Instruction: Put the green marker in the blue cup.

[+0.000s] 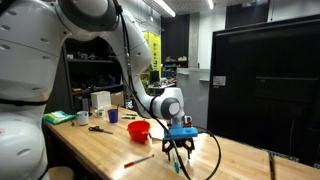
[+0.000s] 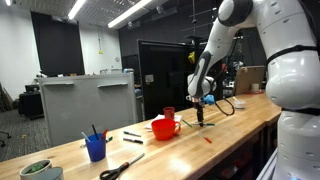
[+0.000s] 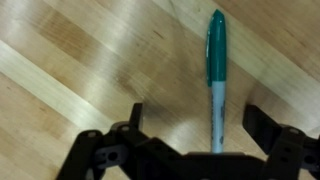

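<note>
The green marker's pale body already lies between both fingers of my gripper, so my gripper needs to stay low in place and close them on it.
The green marker (image 3: pixel 216 70) lies flat on the wooden table, with a green cap and a pale barrel. In the wrist view it runs between my gripper's (image 3: pixel 195 115) two fingers, nearer one of them. The gripper is open and not touching the marker. In both exterior views the gripper (image 1: pixel 178 150) (image 2: pixel 199 118) hangs low over the table, and the green marker can be seen under it. The blue cup (image 1: pixel 113 116) (image 2: pixel 96 148) stands well away, beyond the red bowl (image 1: pixel 139 130) (image 2: pixel 165 127), and holds some pens.
A red marker (image 1: pixel 138 160) lies near the table's front edge. Scissors (image 1: pixel 100 128) (image 2: pixel 120 167) lie near the blue cup. A dark red cup (image 2: pixel 169 113) stands behind the red bowl. A green-filled dish (image 2: pixel 40 170) sits at the table's end. A black cable loops beside the gripper.
</note>
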{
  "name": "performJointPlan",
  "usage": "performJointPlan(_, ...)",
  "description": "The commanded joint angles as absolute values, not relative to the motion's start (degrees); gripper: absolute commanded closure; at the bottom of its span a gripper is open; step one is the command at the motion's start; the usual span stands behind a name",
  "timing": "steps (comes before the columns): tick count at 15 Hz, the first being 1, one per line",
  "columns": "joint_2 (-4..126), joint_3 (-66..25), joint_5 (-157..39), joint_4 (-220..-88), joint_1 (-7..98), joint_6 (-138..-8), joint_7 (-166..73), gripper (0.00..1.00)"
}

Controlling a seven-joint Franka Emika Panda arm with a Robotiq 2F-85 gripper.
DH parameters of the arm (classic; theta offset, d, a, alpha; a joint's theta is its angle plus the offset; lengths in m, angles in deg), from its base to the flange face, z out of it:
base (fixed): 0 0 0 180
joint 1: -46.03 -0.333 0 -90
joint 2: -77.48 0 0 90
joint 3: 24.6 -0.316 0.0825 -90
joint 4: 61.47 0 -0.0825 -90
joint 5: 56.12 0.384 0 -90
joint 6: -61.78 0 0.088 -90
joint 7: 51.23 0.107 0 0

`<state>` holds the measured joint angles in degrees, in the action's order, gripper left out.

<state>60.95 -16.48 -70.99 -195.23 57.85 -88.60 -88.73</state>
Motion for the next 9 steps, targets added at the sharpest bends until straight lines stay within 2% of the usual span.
performJointPlan(1, 58.76, -18.69, -67.49, -193.28, 60.56, -89.18, -94.06, 0.27)
performJointPlan(3, 58.38, -19.26, -65.86, -193.01, 61.24, -89.32, -96.09, 0.3)
performJointPlan(5, 58.87, -19.51, -64.52, -193.02, 61.43, -88.68, -97.83, 0.38)
performJointPlan(9, 59.55, -19.62, -62.57, -193.18, 61.35, -87.91, -99.97, 0.64)
